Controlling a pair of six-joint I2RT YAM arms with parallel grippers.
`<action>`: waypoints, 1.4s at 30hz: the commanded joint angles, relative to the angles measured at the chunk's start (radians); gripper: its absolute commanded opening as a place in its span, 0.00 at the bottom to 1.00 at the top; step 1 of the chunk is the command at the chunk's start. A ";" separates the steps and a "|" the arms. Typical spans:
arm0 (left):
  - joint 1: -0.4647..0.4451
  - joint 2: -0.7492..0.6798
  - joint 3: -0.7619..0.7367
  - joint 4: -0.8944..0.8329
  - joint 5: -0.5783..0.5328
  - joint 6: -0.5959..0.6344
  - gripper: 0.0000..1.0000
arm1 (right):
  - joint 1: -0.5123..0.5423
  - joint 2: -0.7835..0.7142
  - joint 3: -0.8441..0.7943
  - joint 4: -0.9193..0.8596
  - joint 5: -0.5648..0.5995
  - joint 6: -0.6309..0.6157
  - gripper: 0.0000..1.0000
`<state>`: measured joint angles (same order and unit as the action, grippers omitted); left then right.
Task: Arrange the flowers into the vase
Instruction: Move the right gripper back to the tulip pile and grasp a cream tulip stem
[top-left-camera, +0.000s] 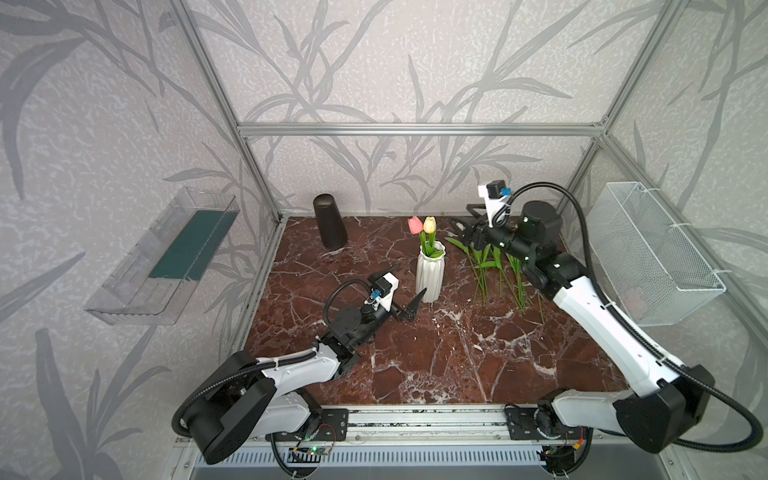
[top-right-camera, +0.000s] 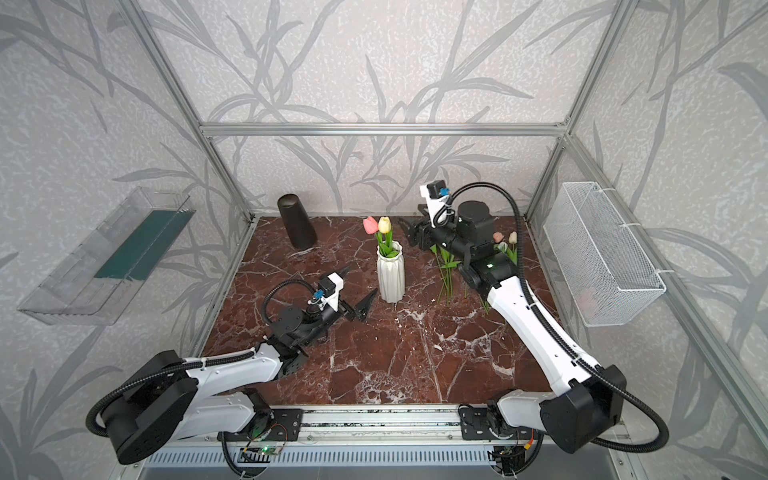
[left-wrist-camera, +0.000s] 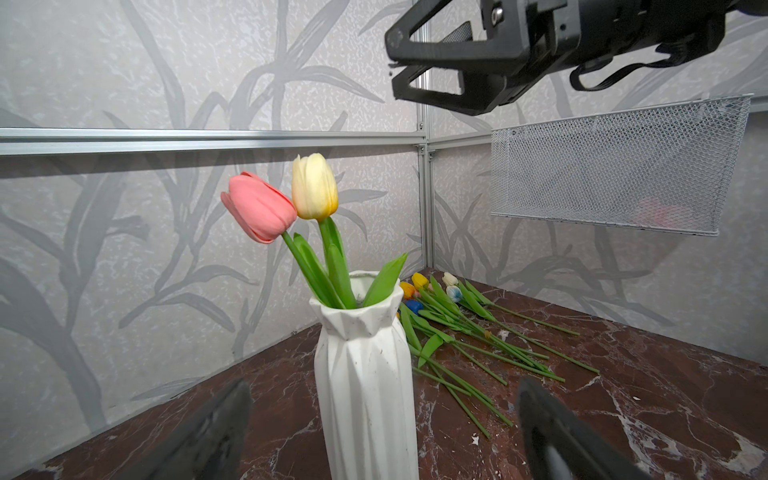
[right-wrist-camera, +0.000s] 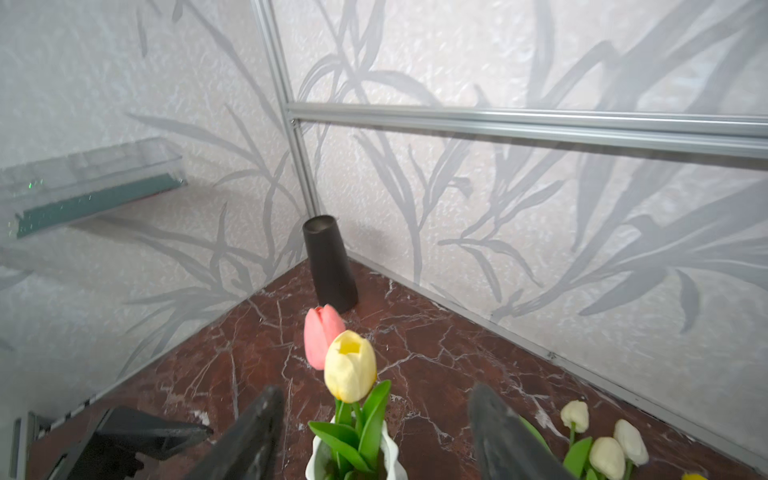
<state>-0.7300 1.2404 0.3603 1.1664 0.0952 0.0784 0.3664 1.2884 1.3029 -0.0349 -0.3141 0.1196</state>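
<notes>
My right gripper will next tilt to point down and go down onto the green stem nearest the white vase (top-left-camera: 430, 272), because that flower is lying flat on the table.
A white faceted vase (top-left-camera: 430, 272) (top-right-camera: 390, 272) (left-wrist-camera: 365, 374) stands mid-table and holds two flowers, a pink tulip (top-left-camera: 414, 225) (left-wrist-camera: 257, 208) and a yellow tulip (top-left-camera: 429, 225) (right-wrist-camera: 350, 372). Several more flowers (top-left-camera: 494, 266) (top-right-camera: 446, 266) (left-wrist-camera: 457, 328) lie flat on the table to the vase's right, partly under my right arm. My left gripper (top-left-camera: 405, 291) (left-wrist-camera: 384, 390) is open, its fingers standing apart just to the left of the vase. My right gripper (top-right-camera: 409, 230) (right-wrist-camera: 376, 395) hovers just to the right of the tulip heads, open and holding nothing.
A black tapered vase (top-left-camera: 329, 222) stands at the back left of the marble table (top-left-camera: 415, 365). A white wire basket (top-left-camera: 648, 253) hangs on the right wall and a clear tray (top-left-camera: 166, 253) on the left wall. Aluminium frame bars edge the table.
</notes>
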 joint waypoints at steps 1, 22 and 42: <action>0.001 -0.034 0.041 -0.100 0.033 0.018 0.99 | -0.096 0.040 0.012 -0.138 0.058 0.100 0.62; -0.013 0.112 0.032 -0.103 0.159 0.029 0.99 | -0.173 0.744 0.283 -0.541 0.162 -0.022 0.27; -0.013 0.133 0.042 -0.109 0.140 0.040 0.99 | -0.150 1.003 0.546 -0.648 0.263 -0.014 0.29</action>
<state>-0.7395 1.3754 0.3866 1.0252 0.2363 0.1028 0.2131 2.2662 1.8069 -0.6235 -0.0940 0.1009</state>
